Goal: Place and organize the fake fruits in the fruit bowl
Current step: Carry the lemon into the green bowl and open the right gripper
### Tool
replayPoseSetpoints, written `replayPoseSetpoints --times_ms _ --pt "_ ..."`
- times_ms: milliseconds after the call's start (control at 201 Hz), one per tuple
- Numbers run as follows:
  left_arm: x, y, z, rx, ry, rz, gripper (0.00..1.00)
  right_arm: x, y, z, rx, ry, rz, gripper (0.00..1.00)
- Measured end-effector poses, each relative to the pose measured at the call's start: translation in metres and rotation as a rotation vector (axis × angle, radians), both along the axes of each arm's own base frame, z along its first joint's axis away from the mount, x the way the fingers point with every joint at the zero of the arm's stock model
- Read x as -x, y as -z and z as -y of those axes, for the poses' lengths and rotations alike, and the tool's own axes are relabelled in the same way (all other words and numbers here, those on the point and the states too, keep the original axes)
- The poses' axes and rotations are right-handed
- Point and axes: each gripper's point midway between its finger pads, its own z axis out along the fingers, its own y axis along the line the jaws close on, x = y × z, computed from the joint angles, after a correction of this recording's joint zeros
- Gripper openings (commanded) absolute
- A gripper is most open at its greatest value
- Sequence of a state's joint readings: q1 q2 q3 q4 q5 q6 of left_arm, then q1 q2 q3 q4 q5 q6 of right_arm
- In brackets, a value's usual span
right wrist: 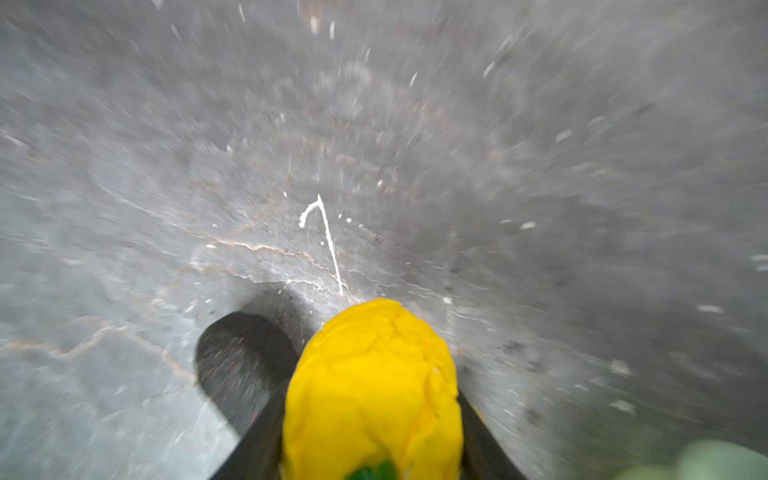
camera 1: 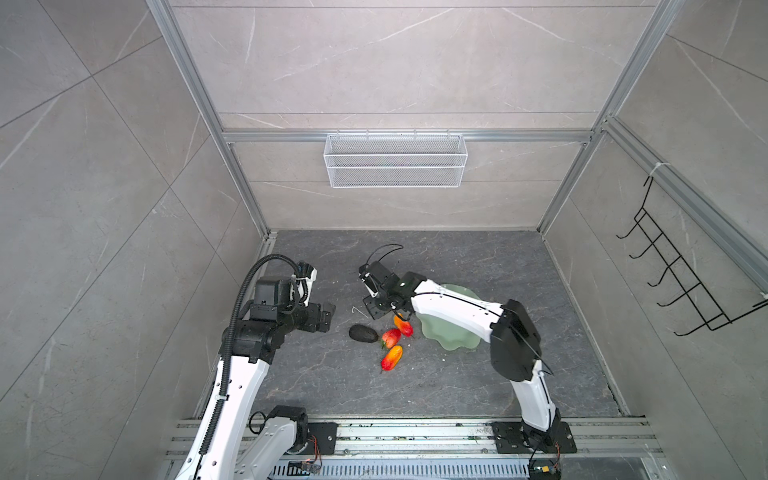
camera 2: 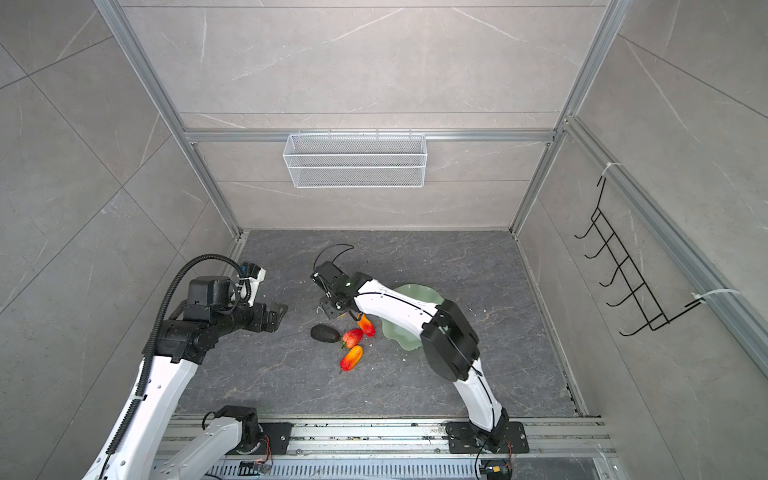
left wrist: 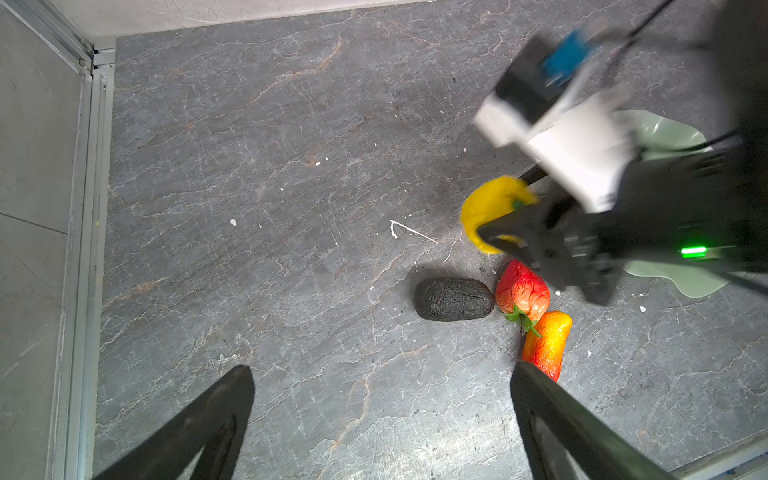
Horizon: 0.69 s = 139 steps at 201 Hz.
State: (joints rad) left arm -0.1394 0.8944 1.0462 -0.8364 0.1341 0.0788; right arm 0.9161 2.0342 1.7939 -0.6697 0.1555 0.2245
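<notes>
My right gripper moves away from the avocado [camera 1: 363,333] and down into the pale green fruit bowl [camera 1: 449,338] next. It lets go of the yellow fruit there, since the fruit still hangs outside.
My right gripper [right wrist: 370,415] is shut on the round yellow fruit [right wrist: 374,386], which also shows between its black fingers in the left wrist view [left wrist: 484,208]. In both top views this gripper [camera 1: 374,306] hangs left of the pale green fruit bowl [camera 1: 449,338], and its arm crosses over the bowl. On the dark floor lie the blackish avocado [camera 1: 363,333], the strawberry [camera 1: 390,337] and two red-orange elongated fruits [camera 1: 392,358] [camera 1: 404,325]. My left gripper [left wrist: 380,415] is open and empty, left of the avocado.
A white wire mesh basket [camera 1: 395,160] hangs on the back wall and a black wire hook rack [camera 1: 681,270] on the right wall. Aluminium rails [camera 1: 415,436] run along the front edge. The right wrist view is blurred.
</notes>
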Motion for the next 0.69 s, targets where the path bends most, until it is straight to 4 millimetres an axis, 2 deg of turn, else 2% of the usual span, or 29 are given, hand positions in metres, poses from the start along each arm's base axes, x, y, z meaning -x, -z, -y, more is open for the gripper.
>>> replayPoseSetpoints --times_ms 75,154,199,264,324,374,428,568,693 --pt "0.0 0.0 0.0 0.0 0.0 0.0 1.0 0.002 -0.042 0.027 -0.041 0.027 0.057 0.45" --pt "0.0 0.0 0.0 0.0 0.0 0.0 1.0 0.001 -0.079 0.075 -0.073 0.098 0.118 0.46" --pt "0.0 0.0 0.0 0.0 0.0 0.0 1.0 0.001 -0.091 0.104 -0.08 0.145 0.141 0.45" --pt "0.0 0.0 0.0 0.0 0.0 0.0 1.0 0.001 -0.096 0.145 -0.075 0.218 0.162 0.45" --pt "0.0 0.0 0.0 0.0 0.0 0.0 1.0 0.005 -0.086 0.179 -0.047 0.279 0.154 0.46" --pt "0.0 0.0 0.0 0.0 0.0 0.0 1.0 0.009 -0.076 0.196 -0.033 0.313 0.139 0.45" --pt "0.0 0.0 0.0 0.0 0.0 0.0 1.0 0.016 -0.053 0.214 0.002 0.345 0.101 0.45" --pt "0.0 0.001 0.0 0.0 0.0 -0.002 1.0 0.031 0.004 0.234 0.075 0.379 -0.005 0.45" --pt "0.0 0.001 0.0 -0.001 0.0 -0.004 1.0 0.027 0.038 0.239 0.099 0.404 -0.061 0.45"
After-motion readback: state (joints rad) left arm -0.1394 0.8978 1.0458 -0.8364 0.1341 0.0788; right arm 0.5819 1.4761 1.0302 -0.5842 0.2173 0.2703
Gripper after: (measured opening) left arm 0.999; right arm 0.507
